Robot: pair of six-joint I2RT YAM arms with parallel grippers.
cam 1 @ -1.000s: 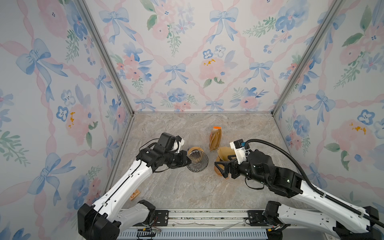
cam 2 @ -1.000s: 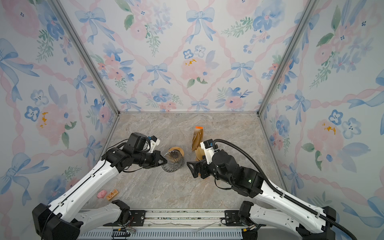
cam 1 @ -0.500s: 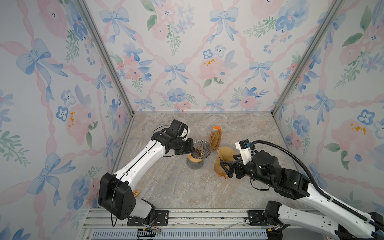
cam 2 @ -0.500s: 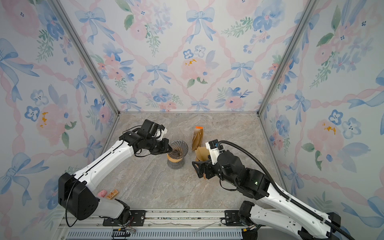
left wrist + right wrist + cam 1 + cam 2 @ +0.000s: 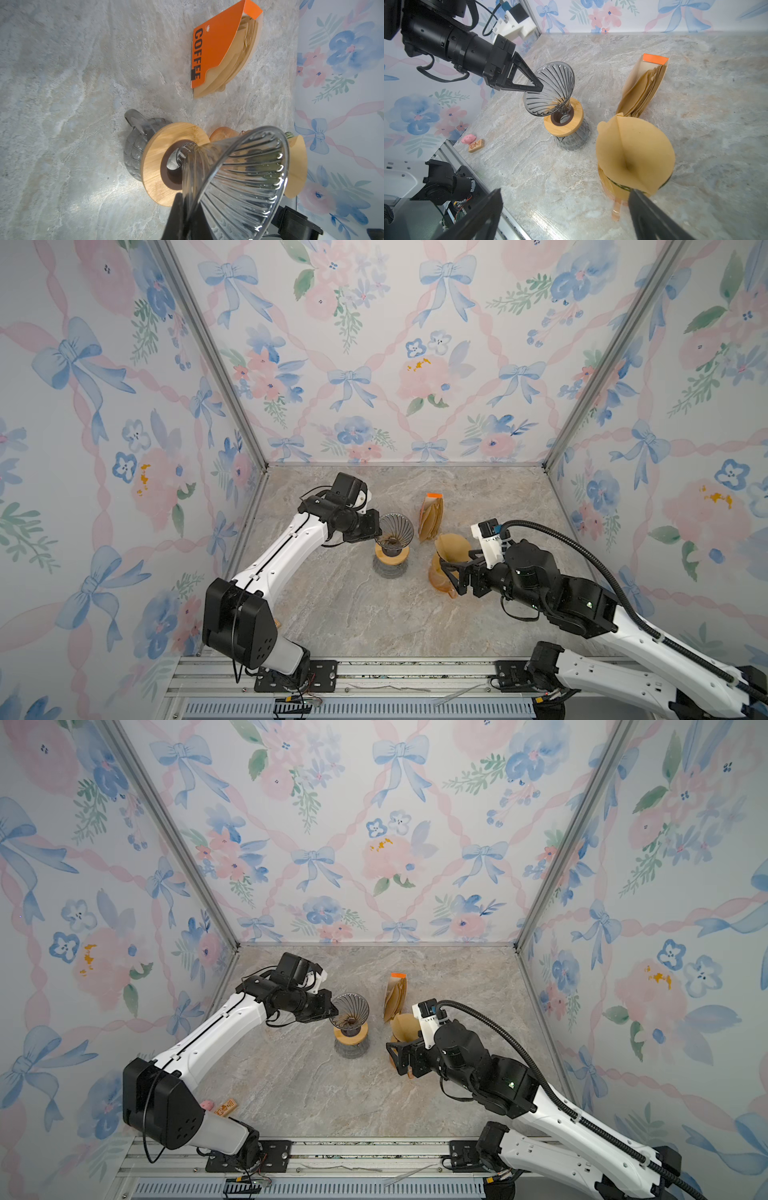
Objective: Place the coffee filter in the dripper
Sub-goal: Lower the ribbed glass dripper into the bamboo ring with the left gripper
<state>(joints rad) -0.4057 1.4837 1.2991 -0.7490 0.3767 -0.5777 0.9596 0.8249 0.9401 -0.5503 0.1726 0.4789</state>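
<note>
My left gripper brings the dripper's narrow end down into the wooden collar's hole (image 5: 391, 552) (image 5: 175, 164) below it next and lets go of the dripper's rim, because the dripper still leans.
A smoky ribbed glass dripper (image 5: 395, 529) (image 5: 351, 1006) (image 5: 550, 89) (image 5: 239, 176) leans tilted, its narrow end at the hole of a wooden collar (image 5: 564, 122) (image 5: 158, 162). The collar rests on a glass carafe (image 5: 573, 139). My left gripper (image 5: 377, 536) (image 5: 333, 1015) (image 5: 538, 87) (image 5: 187, 216) is shut on the dripper's rim. To its right a brown paper coffee filter (image 5: 453, 547) (image 5: 405, 1027) (image 5: 633, 149) (image 5: 297, 166) stands opened as a cone in a green ribbed dripper over an amber carafe (image 5: 612, 187). My right gripper (image 5: 449, 578) (image 5: 397, 1058) (image 5: 566, 216) stands open just in front of that filter, holding nothing.
An orange-topped pack of filters (image 5: 431, 516) (image 5: 395, 996) (image 5: 643, 89) (image 5: 218, 52) stands behind the opened filter. A pink toy (image 5: 469, 138) and a small wooden block (image 5: 476, 145) (image 5: 226, 1106) lie at the front left corner. Patterned walls close three sides.
My left arm has swung toward the back, still gripping the dripper's rim, and the dripper's narrow end has come to the hole of the collar. The right gripper shifted slightly and stayed open.
</note>
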